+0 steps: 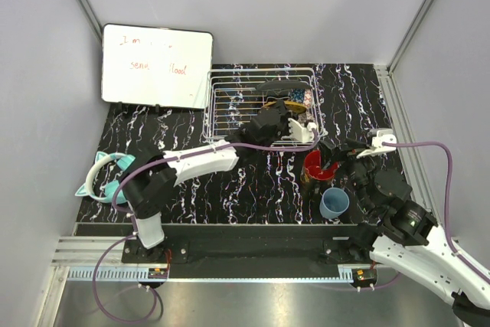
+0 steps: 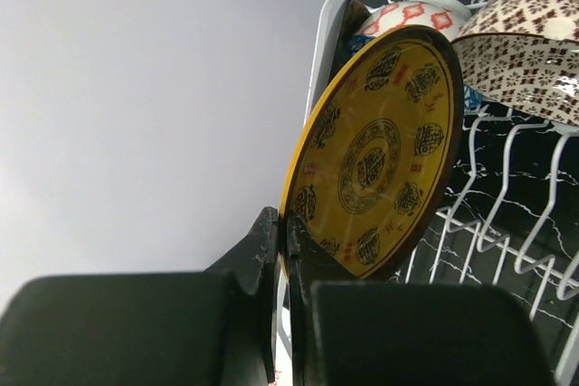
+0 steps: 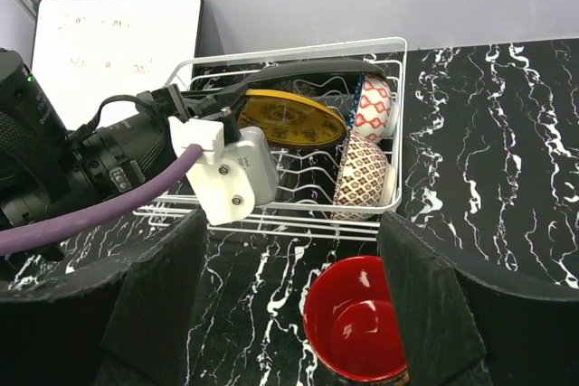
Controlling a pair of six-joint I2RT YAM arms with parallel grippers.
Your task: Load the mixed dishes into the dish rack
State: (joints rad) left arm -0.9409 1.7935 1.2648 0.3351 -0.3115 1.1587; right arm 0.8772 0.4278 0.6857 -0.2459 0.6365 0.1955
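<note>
Next, my left gripper moves back toward the rack's near bar and lowers the yellow round plate [image 2: 380, 155] among the wire pegs, which stand empty there.
The white wire dish rack [image 1: 230, 109] stands at the back middle. My left gripper [image 2: 285, 232] is shut on the rim of the yellow round plate [image 2: 380, 155] and holds it on edge inside the rack [image 3: 298, 223]. In the rack are also the dark rectangular plate [image 3: 308, 70], the blue patterned bowl [image 3: 373, 110] and the beige patterned bowl [image 3: 362, 174]. The black mug with red inside [image 3: 357, 327] stands on the table in front of the rack. My right gripper [image 3: 294, 305] is open and empty just behind it, with the mug close to its right finger. The light-blue cup [image 1: 334, 203] stands near the mug [image 1: 314, 166].
A whiteboard [image 1: 157, 65] leans at the back left, beside the rack. Teal cat-ear headphones [image 1: 103, 178] lie at the left edge of the black marbled table [image 1: 253, 189]. Grey walls close in the back and both sides.
</note>
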